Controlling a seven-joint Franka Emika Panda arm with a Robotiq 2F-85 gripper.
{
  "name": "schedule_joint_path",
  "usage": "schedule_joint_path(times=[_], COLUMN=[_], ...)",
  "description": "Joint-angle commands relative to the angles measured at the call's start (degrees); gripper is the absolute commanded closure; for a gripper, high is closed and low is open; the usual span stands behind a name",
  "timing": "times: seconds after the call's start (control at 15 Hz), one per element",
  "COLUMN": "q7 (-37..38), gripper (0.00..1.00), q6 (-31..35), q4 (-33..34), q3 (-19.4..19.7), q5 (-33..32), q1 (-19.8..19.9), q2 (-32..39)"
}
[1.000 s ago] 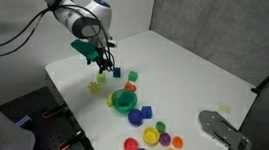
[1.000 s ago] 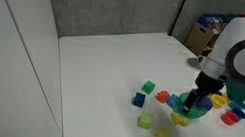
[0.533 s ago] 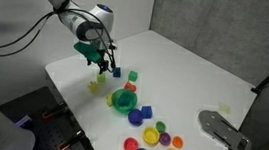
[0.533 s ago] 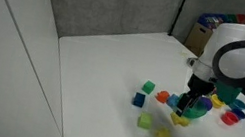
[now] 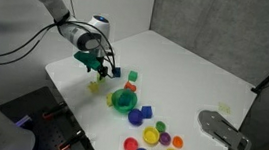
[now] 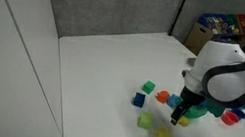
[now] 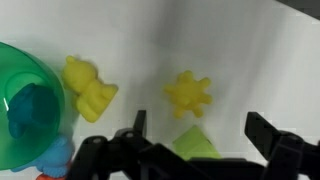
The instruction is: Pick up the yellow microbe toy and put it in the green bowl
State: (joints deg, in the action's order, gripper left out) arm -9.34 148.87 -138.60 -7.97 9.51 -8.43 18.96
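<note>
My open gripper lowers next onto the yellow microbe toy by its splat-shaped body (image 6: 163, 135) (image 7: 188, 93), fingers astride it, and closes, since bare table shows on both sides.
In the wrist view the yellow microbe toy (image 7: 187, 95), a small splat shape with stubby arms, lies on the white table just ahead of my open gripper (image 7: 200, 128). A light green cube (image 7: 195, 146) sits between the two fingers. The green bowl (image 7: 20, 140) is at the left edge with a blue piece inside. In both exterior views my gripper (image 5: 101, 71) (image 6: 178, 117) hangs low over small pale yellow-green pieces (image 5: 95, 83) beside the green bowl (image 5: 124, 102). There the pieces are too small to tell apart.
A second yellow lumpy, bear-like toy (image 7: 88, 88) lies between the microbe toy and the bowl. Blue (image 6: 138, 99), green (image 6: 148, 86) and orange (image 6: 162, 96) cubes lie nearby. Coloured cups (image 5: 153, 137) cluster past the bowl. The table edge (image 5: 67, 96) is close.
The gripper has moved down and away from the bowl, towards the small yellow-green pieces. It stays open. No object has moved.
</note>
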Motion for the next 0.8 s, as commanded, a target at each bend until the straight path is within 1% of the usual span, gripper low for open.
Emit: schedule_joint_path(times=[0.0, 0.27, 0.73], q7=[1.96, 1.72, 1.99], gripper=[0.00, 0.00, 0.00], q6=[5.33, 10.95, 19.37], q4=[0.37, 0.46, 0.85], q3=[-1.40, -2.74, -3.51], q5=[-1.81, -1.85, -3.68], q1=[-0.24, 0.14, 0.14], q2=[3.83, 8.26, 14.88])
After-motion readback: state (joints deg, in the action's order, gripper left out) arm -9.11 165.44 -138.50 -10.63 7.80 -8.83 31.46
